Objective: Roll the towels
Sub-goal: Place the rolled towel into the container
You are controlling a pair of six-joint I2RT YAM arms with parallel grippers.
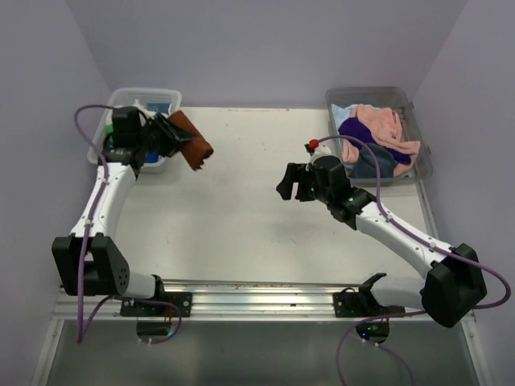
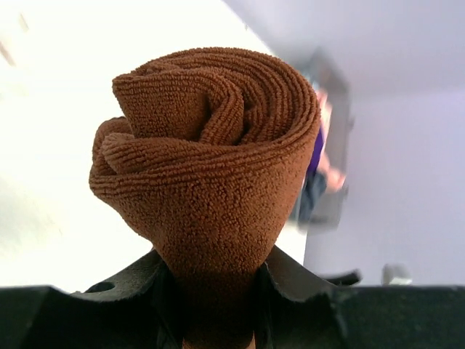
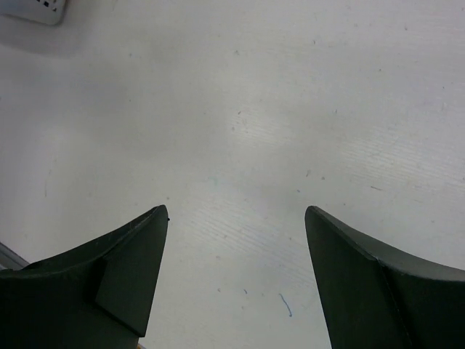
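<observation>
My left gripper is going to move outward next, over the far end of the bin that holds blue and white items, and then it will lower the rolled brown towel [image 1: 193, 141].
My left gripper [image 1: 172, 134] is shut on a rolled brown towel [image 1: 193, 141] and holds it in the air just right of the left bin [image 1: 163, 97]. In the left wrist view the roll [image 2: 211, 167] fills the middle, its spiral end facing the camera, pinched between the black fingers [image 2: 305, 280]. My right gripper [image 1: 286, 181] is open and empty over the bare table middle; its two fingers [image 3: 123, 280] stand wide apart above the white surface. Several unrolled towels [image 1: 378, 137], pink, purple and blue, lie heaped in the right bin [image 1: 425, 165].
The left bin holds blue and white items [image 1: 153, 108], partly hidden by my left arm. Purple walls close in the table at the back and both sides. A metal rail [image 1: 257, 293] runs along the near edge.
</observation>
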